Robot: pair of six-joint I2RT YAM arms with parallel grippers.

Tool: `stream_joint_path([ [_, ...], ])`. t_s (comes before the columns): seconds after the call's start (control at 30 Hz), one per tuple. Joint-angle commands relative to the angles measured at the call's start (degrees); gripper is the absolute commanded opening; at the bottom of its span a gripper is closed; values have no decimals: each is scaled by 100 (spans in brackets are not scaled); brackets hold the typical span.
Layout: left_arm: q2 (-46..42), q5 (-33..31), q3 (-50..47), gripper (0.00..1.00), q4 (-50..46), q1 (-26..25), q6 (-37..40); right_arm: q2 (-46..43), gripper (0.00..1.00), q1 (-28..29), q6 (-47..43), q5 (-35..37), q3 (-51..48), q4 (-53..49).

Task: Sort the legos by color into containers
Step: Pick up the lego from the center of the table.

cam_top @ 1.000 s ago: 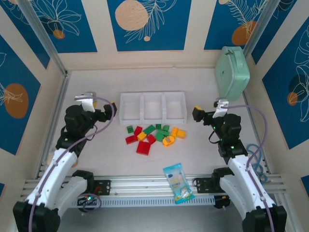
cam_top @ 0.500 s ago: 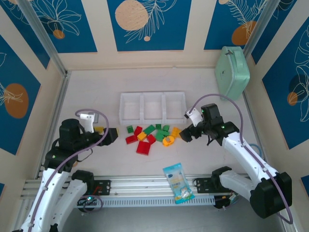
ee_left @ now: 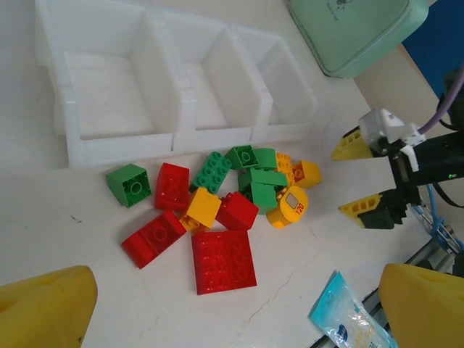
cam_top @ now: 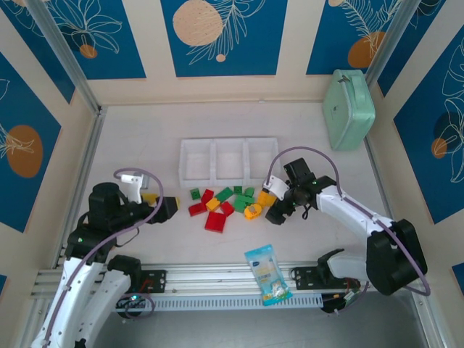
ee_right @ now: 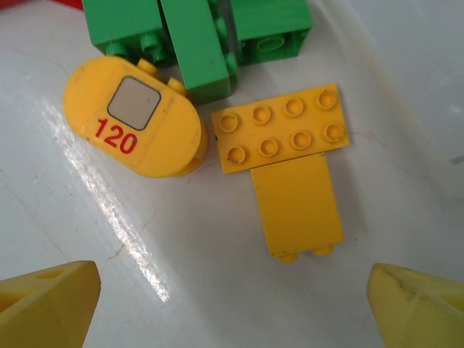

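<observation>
The smooth yellow block (cam_top: 270,199) (ee_right: 297,206) has both its long sides clear of other bricks, so next I should lower my open right gripper toward the heap, with a finger on either side of the block.
The legos (cam_top: 228,203) lie in a loose heap of red, green and yellow bricks just in front of the containers (cam_top: 229,161), three joined white bins. A flat red plate (ee_left: 223,261) is the nearest piece. My left gripper (cam_top: 172,204) hangs open left of the heap, and its yellow fingertips (ee_left: 43,312) frame the bottom of the wrist view. My right gripper (cam_top: 270,206) stands open at the heap's right edge, low over the table. Under it are a yellow studded brick (ee_right: 283,130) with a smooth yellow block (ee_right: 297,206), and a round yellow piece marked 120 (ee_right: 134,127). Nothing sits between either pair of fingers.
A blue-and-white snack packet (cam_top: 268,274) lies near the front rail (cam_top: 217,277). A mint-green case (cam_top: 348,109) leans at the back right corner. Green bricks (ee_right: 196,36) crowd just beyond the yellow ones. Walls close in the table on three sides.
My right arm has swung in from the right side and come down at the heap's right edge. My left arm drew back and lower, left of the heap, then held still.
</observation>
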Motion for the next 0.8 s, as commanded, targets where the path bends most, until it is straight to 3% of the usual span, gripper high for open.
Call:
stream_joint_path([
  [0.0,-91,-1,-75,99,27,-61,58,215,94,-72,-291,-124,222,0],
  [0.67,-118,-31,-180,99,184,-61,49,1514,90,5,-319,173,714,356],
  [0.77,-166,40,-230,99,281,-61,58,1740,85,34,-283,271,818,324],
])
